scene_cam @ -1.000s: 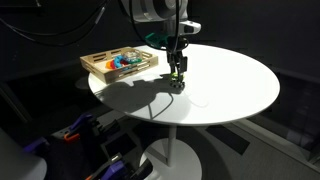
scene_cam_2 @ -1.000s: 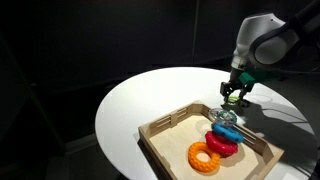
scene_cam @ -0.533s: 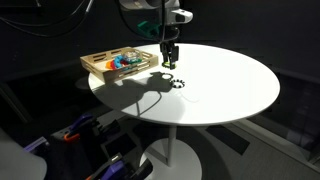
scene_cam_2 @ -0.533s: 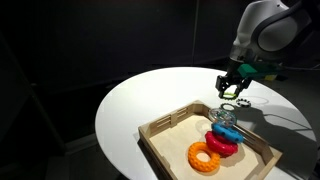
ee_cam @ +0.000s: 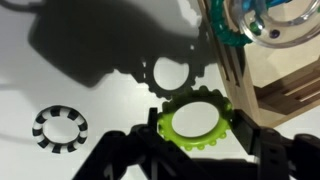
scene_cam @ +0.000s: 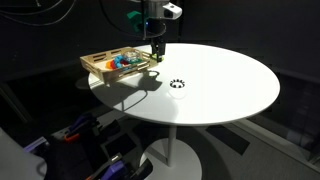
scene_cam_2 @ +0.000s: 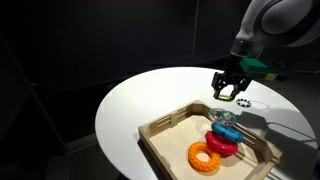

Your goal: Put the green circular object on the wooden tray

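Observation:
My gripper will next move close beside the clear ring inside the tray, to its lower left in the wrist view, and release the lime-green ring.
My gripper [ee_cam: 195, 122] is shut on the green circular object [ee_cam: 196, 139], a lime-green ring with small bumps round its edge, gripped at both sides. In both exterior views the gripper [scene_cam: 156, 58] [scene_cam_2: 231, 92] hangs above the white table, beside the wooden tray [scene_cam: 100, 69] [scene_cam_2: 160, 126], by its right end in exterior view 1 and its far edge in exterior view 2. In the wrist view the tray's wooden wall [ee_cam: 235, 75] is just up and right of the held ring.
The tray holds an orange ring [scene_cam_2: 205, 157], a red ring [scene_cam_2: 222, 145] and blue pieces [scene_cam_2: 226, 130]. A ring of small dark dots [scene_cam: 178, 85] [ee_cam: 60, 128] lies on the round white table [scene_cam: 230, 80]. Dark surroundings lie past the table edge.
The gripper has risen off the table at the dark dotted ring with the green ring in it and moved toward the wooden tray.

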Controlling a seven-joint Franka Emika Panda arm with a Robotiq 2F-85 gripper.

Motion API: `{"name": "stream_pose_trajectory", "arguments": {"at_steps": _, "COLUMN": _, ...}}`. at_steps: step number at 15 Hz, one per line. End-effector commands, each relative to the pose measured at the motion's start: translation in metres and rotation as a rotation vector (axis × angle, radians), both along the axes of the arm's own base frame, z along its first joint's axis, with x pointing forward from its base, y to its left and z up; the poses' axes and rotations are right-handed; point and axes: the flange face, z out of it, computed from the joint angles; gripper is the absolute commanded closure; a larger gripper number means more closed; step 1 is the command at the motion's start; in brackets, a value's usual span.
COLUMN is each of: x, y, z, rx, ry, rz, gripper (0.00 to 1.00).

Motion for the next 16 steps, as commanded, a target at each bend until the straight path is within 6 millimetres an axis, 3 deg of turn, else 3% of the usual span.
{"name": "stream_pose_trajectory", "arguments": {"at_steps": 1, "x": -0.015, "y": 0.008, "z": 0.012, "rx": 0.05, "ry": -0.009, "rz": 0.027, "gripper": 0.51}}
{"name": "stream_pose_trajectory", "arguments": {"at_steps": 16, "x": -0.036, "y": 0.069, "z": -0.001, "rx": -0.005, "ry": -0.031, "rz": 0.179, "gripper": 0.51}}
